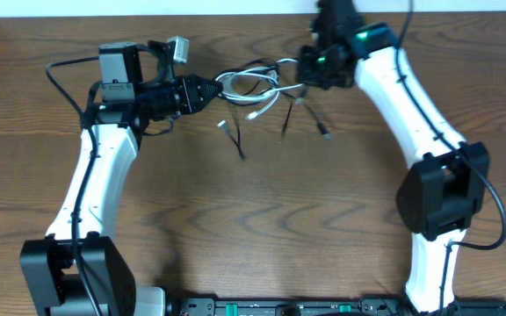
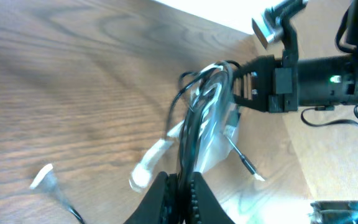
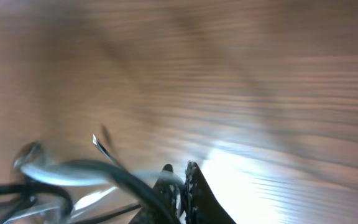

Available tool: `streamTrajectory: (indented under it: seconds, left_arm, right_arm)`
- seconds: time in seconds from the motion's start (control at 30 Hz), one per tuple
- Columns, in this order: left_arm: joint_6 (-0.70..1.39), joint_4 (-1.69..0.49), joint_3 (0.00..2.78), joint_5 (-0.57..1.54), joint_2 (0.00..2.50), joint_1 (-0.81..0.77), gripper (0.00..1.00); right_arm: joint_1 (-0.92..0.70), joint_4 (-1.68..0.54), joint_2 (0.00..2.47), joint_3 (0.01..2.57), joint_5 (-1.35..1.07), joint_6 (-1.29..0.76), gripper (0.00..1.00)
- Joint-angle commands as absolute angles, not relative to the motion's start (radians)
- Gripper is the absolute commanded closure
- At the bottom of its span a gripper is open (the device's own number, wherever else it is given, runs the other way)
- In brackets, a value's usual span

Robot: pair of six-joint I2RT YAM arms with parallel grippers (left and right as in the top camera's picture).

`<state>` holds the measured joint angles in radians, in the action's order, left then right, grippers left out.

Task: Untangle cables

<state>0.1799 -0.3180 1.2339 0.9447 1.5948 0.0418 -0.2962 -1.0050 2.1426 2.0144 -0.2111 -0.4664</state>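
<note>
The looped cables need to be untangled, so my right gripper will first pull away from my left gripper, to the right in the overhead view. Then it will open.
The black cable [image 1: 263,68] and the white cable [image 1: 243,85] hang as one tangled bunch between my two grippers at the back middle of the table. My left gripper [image 1: 211,91] is shut on the bunch's left side. In the left wrist view its jaws [image 2: 180,186] pinch the black cable [image 2: 188,124], with the white cable [image 2: 211,118] looped beside it. My right gripper [image 1: 304,81] is shut on the bunch's right side. In the right wrist view its jaws [image 3: 182,182] close on the black cable [image 3: 67,171], and the white cable [image 3: 126,180] loops off to the left. Loose plug ends [image 1: 326,135] dangle below.
The wooden table [image 1: 262,219] extends toward the front. A white wall edge [image 1: 191,7] runs along the back. Both arm bases [image 1: 77,272] stand at the front corners. The right gripper also shows in the left wrist view [image 2: 253,84].
</note>
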Motion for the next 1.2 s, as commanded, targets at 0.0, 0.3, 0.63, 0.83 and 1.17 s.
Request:
streamTrajectory:
  seconds: [0.0, 0.3, 0.63, 0.83, 1.17]
  left_arm:
    - [0.177, -0.317, 1.248, 0.931, 1.569, 0.114, 0.92]
    - [0.158, -0.305, 1.248, 0.93, 1.569, 0.115, 0.93]
    - [0.11, -0.417, 1.248, 0.666, 1.57, 0.116, 0.93]
    - [0.079, -0.49, 1.248, 0.565, 1.57, 0.101, 0.93]
    - [-0.158, -0.428, 1.248, 0.772, 1.559, -0.003, 0.93]
  right_arm:
    - [-0.134, -1.054, 2.149, 2.007, -0.046, -0.444, 0.99]
    - [-0.006, -1.091, 2.149, 2.007, -0.19, -0.263, 0.99]
    - [0.039, -1.232, 2.149, 2.007, 0.131, -0.381, 0.99]
    - [0.03, -1.314, 2.151, 1.999, 0.065, -0.294, 0.99]
    - [0.018, -1.292, 2.151, 1.999, -0.31, 0.023, 0.18]
